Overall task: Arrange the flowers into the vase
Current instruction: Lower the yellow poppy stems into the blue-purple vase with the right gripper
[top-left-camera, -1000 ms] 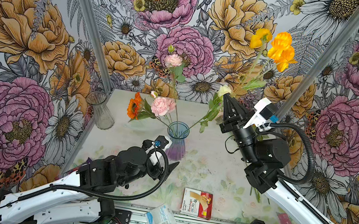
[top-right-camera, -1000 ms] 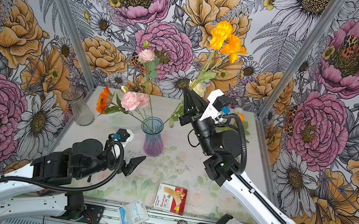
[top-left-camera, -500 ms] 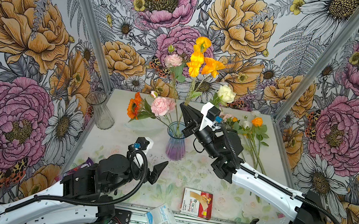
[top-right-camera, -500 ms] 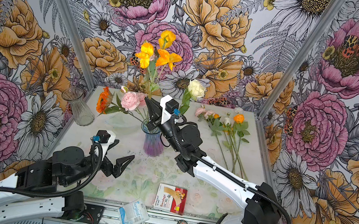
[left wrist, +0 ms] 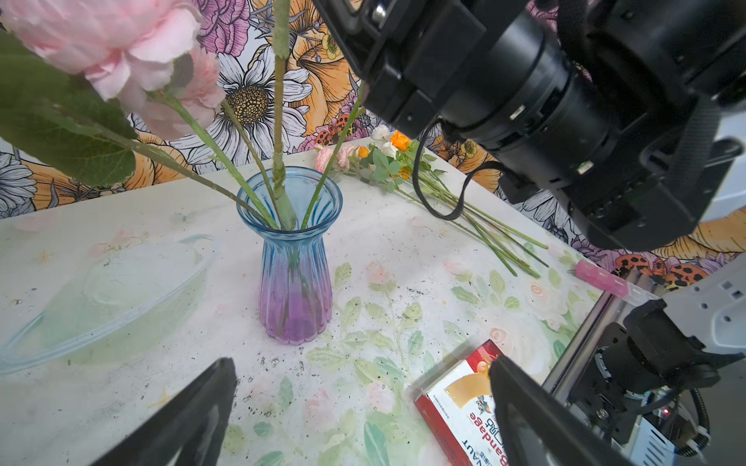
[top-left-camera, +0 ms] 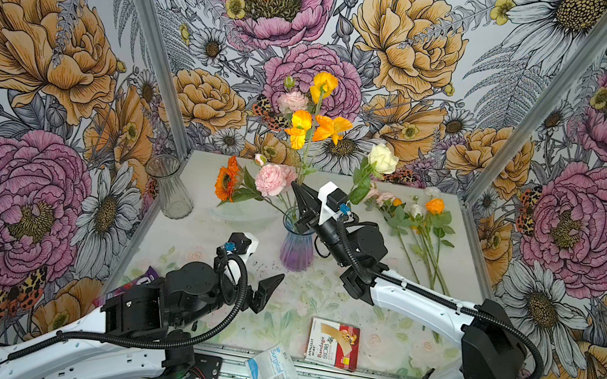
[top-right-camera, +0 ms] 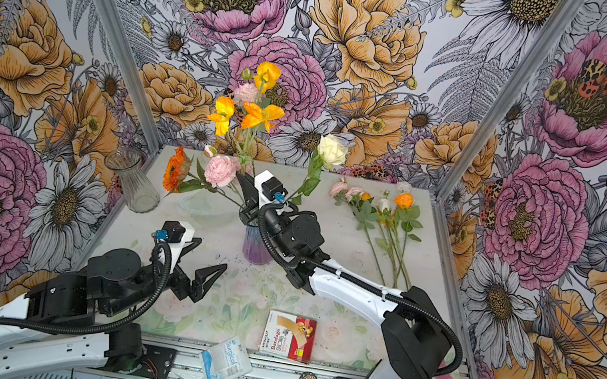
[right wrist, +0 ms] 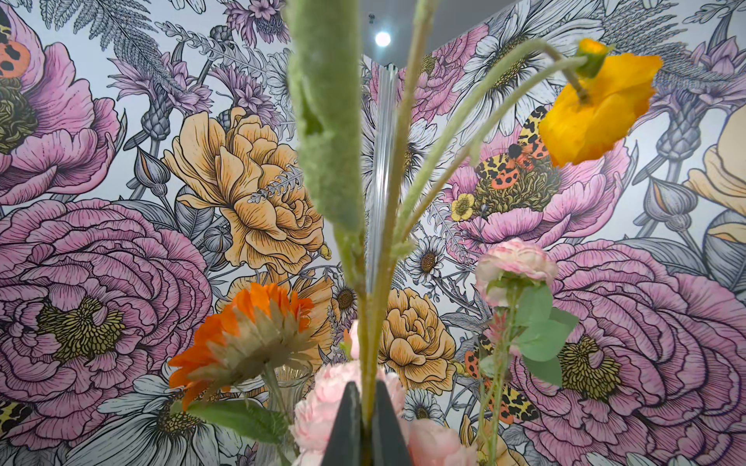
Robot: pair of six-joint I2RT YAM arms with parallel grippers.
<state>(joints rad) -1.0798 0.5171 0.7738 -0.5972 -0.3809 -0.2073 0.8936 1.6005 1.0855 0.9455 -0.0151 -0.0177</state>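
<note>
The vase's opening is just below my right gripper. My right gripper will lower toward it next and slide the fuzzy stem deeper before it lets go.
The blue-to-purple glass vase [top-left-camera: 297, 248] [top-right-camera: 257, 243] [left wrist: 296, 258] stands mid-table. In it are an orange daisy [top-left-camera: 226, 184], pink blooms [top-left-camera: 274, 179] and a cream rose [top-left-camera: 382, 159]. My right gripper [top-left-camera: 299, 194] [top-right-camera: 245, 184] [right wrist: 365, 389] hovers just above the vase mouth, shut on the fuzzy stem [right wrist: 369, 322] of a yellow-orange flower [top-left-camera: 317, 125] [top-right-camera: 247, 113]. That stem's lower end [left wrist: 282, 201] sits inside the vase neck. More flowers [top-left-camera: 420, 224] [left wrist: 403, 161] lie on the table at back right. My left gripper [top-left-camera: 261, 276] [left wrist: 361, 371] is open and empty, low in front of the vase.
A clear glass vase [top-left-camera: 169, 188] stands at back left, and a clear plastic lid [left wrist: 105, 290] lies beside the coloured vase. A red bandage box [top-left-camera: 333, 343] and a surgical pack [top-left-camera: 272, 368] lie at the front edge. Patterned walls enclose three sides.
My right gripper carried the yellow-orange flower from high at the back right, leftward and down over the vase. The left arm drew back toward the front left.
</note>
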